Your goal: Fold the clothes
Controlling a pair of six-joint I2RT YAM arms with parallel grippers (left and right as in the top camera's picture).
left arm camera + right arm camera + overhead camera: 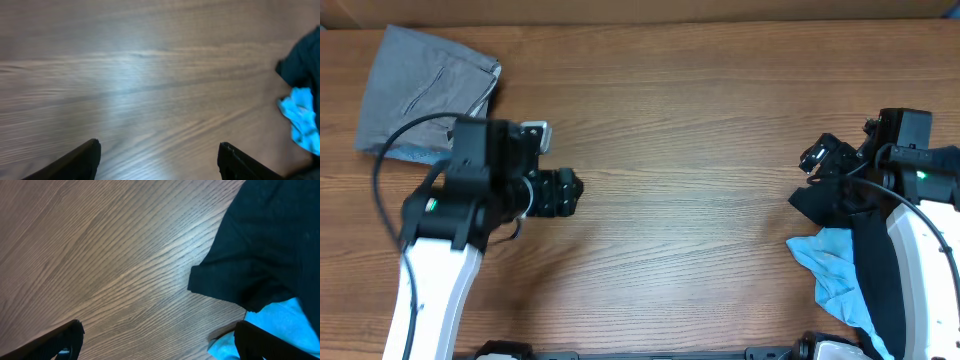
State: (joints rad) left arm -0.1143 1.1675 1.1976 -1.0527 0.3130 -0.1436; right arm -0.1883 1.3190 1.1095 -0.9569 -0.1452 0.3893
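Observation:
I need to move my right gripper down next with its fingers apart, onto the black garment's jutting corner [804, 203] [201, 281], because the cloth there borders bare wood.
A black garment [838, 204] lies crumpled at the table's right edge, partly over a light blue garment [827, 264]. A grey garment [420, 88] lies folded at the far left corner. My left gripper [570, 192] is open and empty over bare wood, right of the grey garment. My right gripper [815, 160] is open and empty just beyond the black garment's far edge. The left wrist view shows open fingers [158, 150] with the black garment [304, 62] and the blue one [301, 119] far off. The right wrist view shows open fingers [159, 330] near the black garment [265, 245] and the blue one [286, 325].
The wooden table [690, 150] spans the whole view, with bare wood between the two arms. The right arm's white link [925, 270] lies over part of the black and blue garments. A cable [395, 150] loops over the grey garment's near edge.

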